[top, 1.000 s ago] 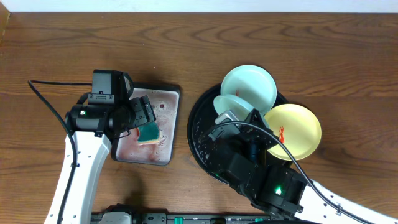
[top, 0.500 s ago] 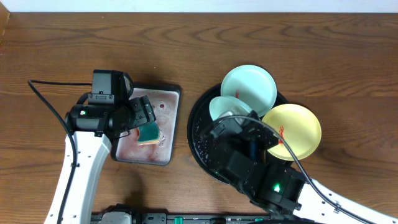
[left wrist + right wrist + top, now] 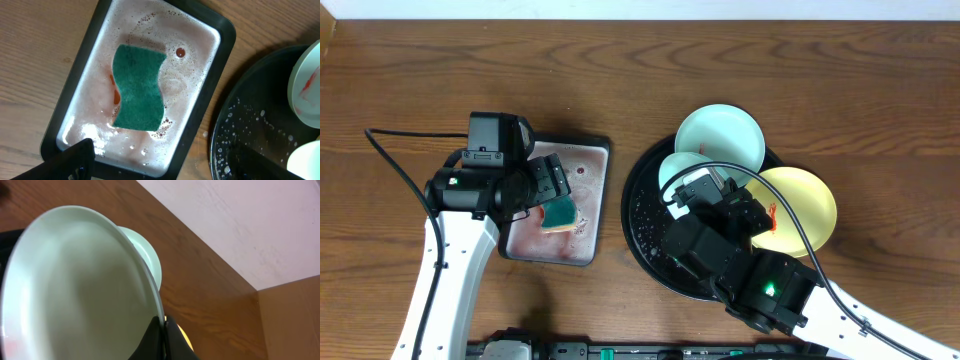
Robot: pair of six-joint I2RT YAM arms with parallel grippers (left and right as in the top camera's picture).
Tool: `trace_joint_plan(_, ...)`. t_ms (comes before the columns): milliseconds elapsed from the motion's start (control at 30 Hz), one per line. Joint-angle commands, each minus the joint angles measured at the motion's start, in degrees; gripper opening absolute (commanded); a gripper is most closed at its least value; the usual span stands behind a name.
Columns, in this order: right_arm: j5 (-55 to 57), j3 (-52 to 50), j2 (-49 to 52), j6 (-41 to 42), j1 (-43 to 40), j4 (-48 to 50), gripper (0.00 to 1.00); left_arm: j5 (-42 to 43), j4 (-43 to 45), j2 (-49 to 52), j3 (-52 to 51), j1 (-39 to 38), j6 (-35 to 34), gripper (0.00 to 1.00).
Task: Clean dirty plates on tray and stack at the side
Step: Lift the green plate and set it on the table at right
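Note:
My right gripper will swing to the right in the overhead view, make the second mint plate level and set it down on the wood beyond the yellow plate (image 3: 805, 205), because that wood is bare.
The round black tray (image 3: 645, 225) sits right of centre, wet with suds. A mint plate (image 3: 720, 138) rests on its far rim, and a yellow plate (image 3: 805, 205) with a red smear rests on its right rim. My right gripper (image 3: 163, 330) is shut on the rim of a second mint plate (image 3: 75, 285), held tilted over the tray; it also shows in the overhead view (image 3: 678, 168). My left gripper (image 3: 160, 167) is open above the small white dark-rimmed tray (image 3: 215, 65), just short of the green sponge (image 3: 139, 87) lying in pinkish soapy water.
The small tray (image 3: 595, 215) stands left of the black tray with a narrow strip of wood between them. Brown wooden table (image 3: 800, 70) extends behind and to the right. A black cable (image 3: 395, 160) runs along the left arm.
My right gripper has tilted and shifted the held mint plate slightly right over the tray. The left arm and sponge have not moved.

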Motion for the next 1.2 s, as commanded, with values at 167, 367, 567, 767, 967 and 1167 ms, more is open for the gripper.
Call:
trace_joint_plan(167, -9.7, 0.9, 0.0, 14.7, -7.1, -4.2, 0.01, -0.1, -0.3, 0.2, 1.3, 0.1, 0.6, 0.85)
trace_joint_plan(367, -36.5, 0.9, -5.2, 21.7, -29.5, -3.0, 0.01, -0.1, -0.3, 0.2, 1.3, 0.1, 0.6, 0.85)
trace_joint_plan(567, -57.2, 0.9, -10.7, 20.8, -57.3, -3.1, 0.01, -0.1, -0.3, 0.2, 1.3, 0.1, 0.6, 0.85)
trace_joint_plan(767, -58.6, 0.9, -7.3, 20.5, -80.7, -3.5, 0.01, -0.1, -0.3, 0.2, 1.3, 0.1, 0.6, 0.85)
trace_joint_plan(967, -58.8, 0.9, 4.0, 23.1, -97.4, 2.3, 0.01, -0.1, -0.3, 0.2, 1.3, 0.1, 0.6, 0.85)
trace_joint_plan(1167, -59.0, 0.9, 15.4, 26.9, -105.3, 7.7, 0.01, -0.1, -0.3, 0.2, 1.3, 0.1, 0.6, 0.85)
